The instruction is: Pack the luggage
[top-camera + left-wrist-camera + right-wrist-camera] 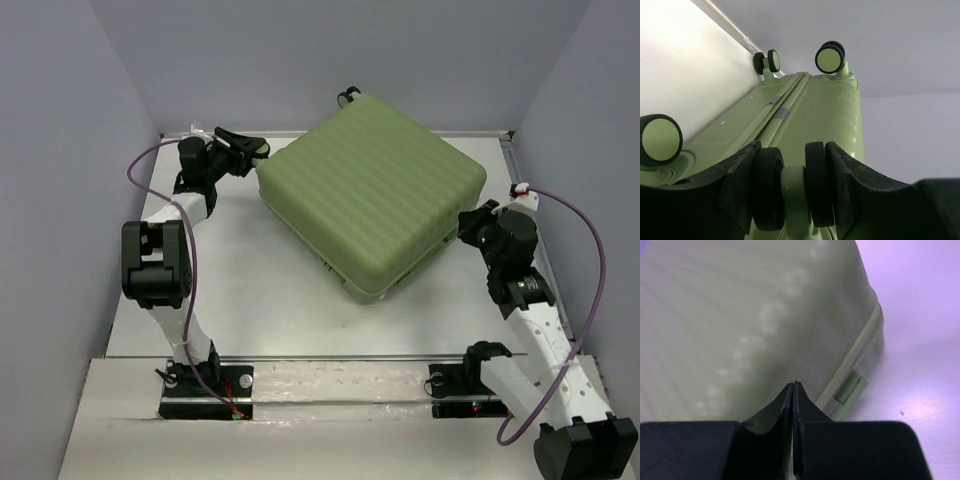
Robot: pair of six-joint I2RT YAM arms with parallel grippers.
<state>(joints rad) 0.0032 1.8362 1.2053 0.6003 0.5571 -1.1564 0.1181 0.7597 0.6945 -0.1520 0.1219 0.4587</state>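
Note:
I should next use my left gripper to pull the luggage's wheel back and to the left in the top view, onto bare tabletop, so the angled luggage gets straighter. Then I should let go.
The luggage (372, 192), a light-green ribbed hard-shell suitcase, lies closed and flat on the white table, turned at an angle. My left gripper (255, 150) is at its back-left corner, shut on a black-and-green caster wheel (792, 187); its two fingers press the twin wheel's outer faces. Other caster wheels (830, 57) show further along the luggage (815, 115) in the left wrist view. My right gripper (468, 228) is shut and empty, its tips (794, 386) against the luggage's (740, 325) right side, near the seam and a green hinge tab (850, 388).
The white table (240, 290) is walled by grey-purple panels at left, back and right. A raised rail (330, 356) runs along the near edge by the arm bases. Purple cables (585, 240) loop off both arms.

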